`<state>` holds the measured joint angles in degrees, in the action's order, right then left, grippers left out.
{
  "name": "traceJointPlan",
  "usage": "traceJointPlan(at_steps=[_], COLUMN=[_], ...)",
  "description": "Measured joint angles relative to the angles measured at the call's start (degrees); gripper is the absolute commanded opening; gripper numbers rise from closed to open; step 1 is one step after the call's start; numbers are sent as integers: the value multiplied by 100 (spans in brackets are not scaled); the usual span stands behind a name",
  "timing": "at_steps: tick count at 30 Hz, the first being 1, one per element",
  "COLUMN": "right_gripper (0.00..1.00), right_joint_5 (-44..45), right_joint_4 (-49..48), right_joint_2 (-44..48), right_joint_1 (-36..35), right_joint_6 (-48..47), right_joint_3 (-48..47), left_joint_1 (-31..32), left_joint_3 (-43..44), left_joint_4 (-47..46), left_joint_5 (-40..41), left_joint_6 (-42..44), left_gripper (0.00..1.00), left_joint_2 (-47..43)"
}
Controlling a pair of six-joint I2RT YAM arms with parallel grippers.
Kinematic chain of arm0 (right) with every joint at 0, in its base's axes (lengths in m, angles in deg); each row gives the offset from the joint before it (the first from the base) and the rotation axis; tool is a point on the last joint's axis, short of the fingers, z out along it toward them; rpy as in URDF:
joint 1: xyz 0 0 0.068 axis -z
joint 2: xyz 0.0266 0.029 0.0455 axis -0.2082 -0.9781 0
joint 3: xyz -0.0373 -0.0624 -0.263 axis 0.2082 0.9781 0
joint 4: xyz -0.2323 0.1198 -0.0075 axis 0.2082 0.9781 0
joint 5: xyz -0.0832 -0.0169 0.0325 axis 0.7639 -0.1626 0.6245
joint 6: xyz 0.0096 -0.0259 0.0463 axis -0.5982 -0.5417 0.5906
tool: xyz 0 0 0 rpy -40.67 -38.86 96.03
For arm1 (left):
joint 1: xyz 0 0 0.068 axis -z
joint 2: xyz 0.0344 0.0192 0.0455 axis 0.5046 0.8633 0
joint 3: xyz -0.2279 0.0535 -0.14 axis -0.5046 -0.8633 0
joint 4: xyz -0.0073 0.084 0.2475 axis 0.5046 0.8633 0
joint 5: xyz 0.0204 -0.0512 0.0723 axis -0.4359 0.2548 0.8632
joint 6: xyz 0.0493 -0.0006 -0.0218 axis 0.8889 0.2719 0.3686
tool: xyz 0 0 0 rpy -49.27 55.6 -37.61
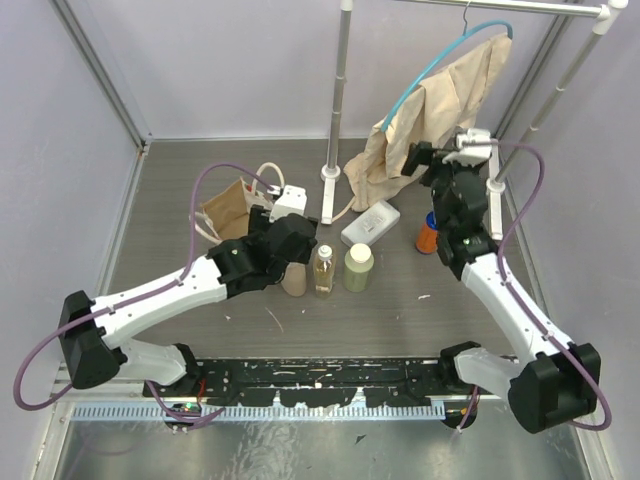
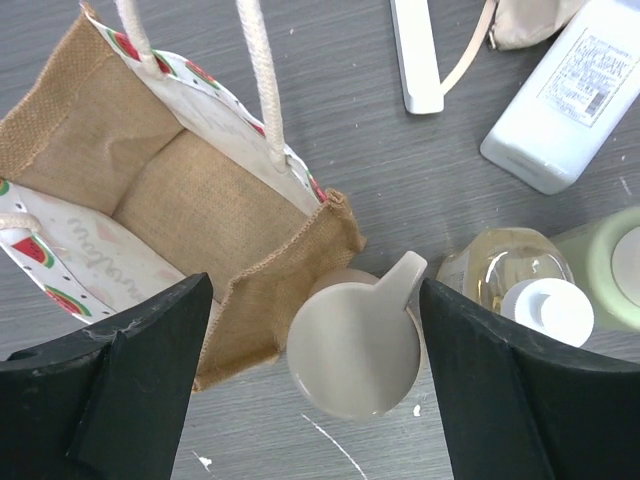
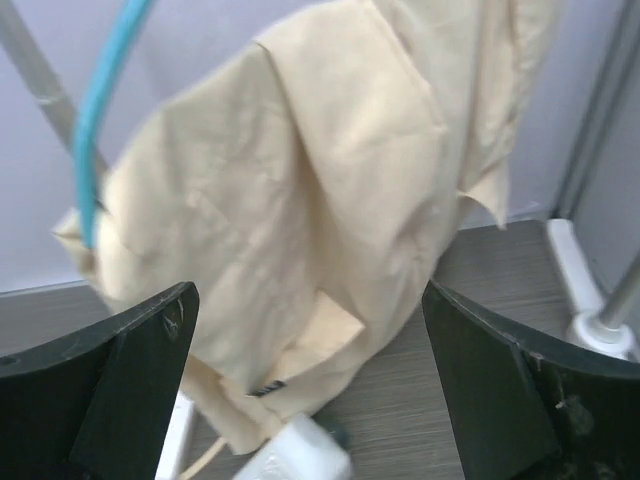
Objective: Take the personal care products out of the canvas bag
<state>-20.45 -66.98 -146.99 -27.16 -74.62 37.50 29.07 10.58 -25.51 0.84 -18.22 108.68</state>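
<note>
The white flat-sided bottle lies flat. My right gripper will go down and to the left in the top view, tilting down over the white bottle's far half (image 1: 378, 214) (image 3: 300, 452).
The canvas bag (image 1: 228, 208) stands at the left, and the left wrist view looks into its open mouth (image 2: 190, 200), where only fabric shows. Beside it stands a tan bottle with a peach cap (image 2: 355, 345). My left gripper (image 2: 315, 340) is open around that cap, with a gap on each side. To the right stand a slim amber bottle (image 1: 323, 270) and an olive-green bottle (image 1: 358, 268). A white flat-sided bottle (image 1: 370, 223) lies behind them. My right gripper (image 1: 425, 160) is open and empty, raised toward the hanging cloth.
A beige cloth (image 3: 320, 200) on a teal hanger (image 3: 100, 120) hangs from the rack at the back right. The rack's post (image 1: 338, 100) and white foot (image 2: 415, 55) stand mid-table. A small orange bottle (image 1: 427, 238) stands by my right arm.
</note>
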Motion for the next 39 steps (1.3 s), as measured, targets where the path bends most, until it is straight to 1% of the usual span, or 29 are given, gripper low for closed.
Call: traceJointPlan(at_steps=[2,4,7,9,12,15,19,22,26,34,39], right_gripper=[100,100,100,100,100,100,100,100,100,100,100], right_joint_5=[-118,-442,-931,-1250,-1443,-1436,-1342,-1257,-1097,-374,-17], right_joint_4=[1231,2251,3377,4140,4830,5416,5814,5827,5790,5665,5641], right_joint_2=[-205,-592,-1241,-1832,-2511,-3042,-3375,-3512,-3873,-4787,-5012], right_joint_1=[-92,-118,-142,-168,-214,-293,-400,-479,-562,-732,-789], right_joint_6=[398,859,1504,1961,2422,2809,3279,3578,3882,4675,5049], right_joint_3=[-896,-1790,-2763,-3368,-3733,-3742,-3528,-3362,-3292,-3106,-3123], left_joint_1=[0,0,0,0,0,0,0,0,0,0,0], left_joint_3=[0,0,0,15,79,85,83,83,74,31,31], left_joint_4=[0,0,11,92,308,431,479,479,481,481,479], left_joint_5=[31,68,140,236,354,420,487,509,505,496,494], left_joint_6=[0,-9,-59,-177,-376,-511,-597,-627,-640,-647,-636], left_gripper=[91,91,91,91,90,90,90,90,90,90,90], left_joint_2=[-114,-223,-409,-511,-614,-789,-1141,-1294,-1305,-1300,-1300])
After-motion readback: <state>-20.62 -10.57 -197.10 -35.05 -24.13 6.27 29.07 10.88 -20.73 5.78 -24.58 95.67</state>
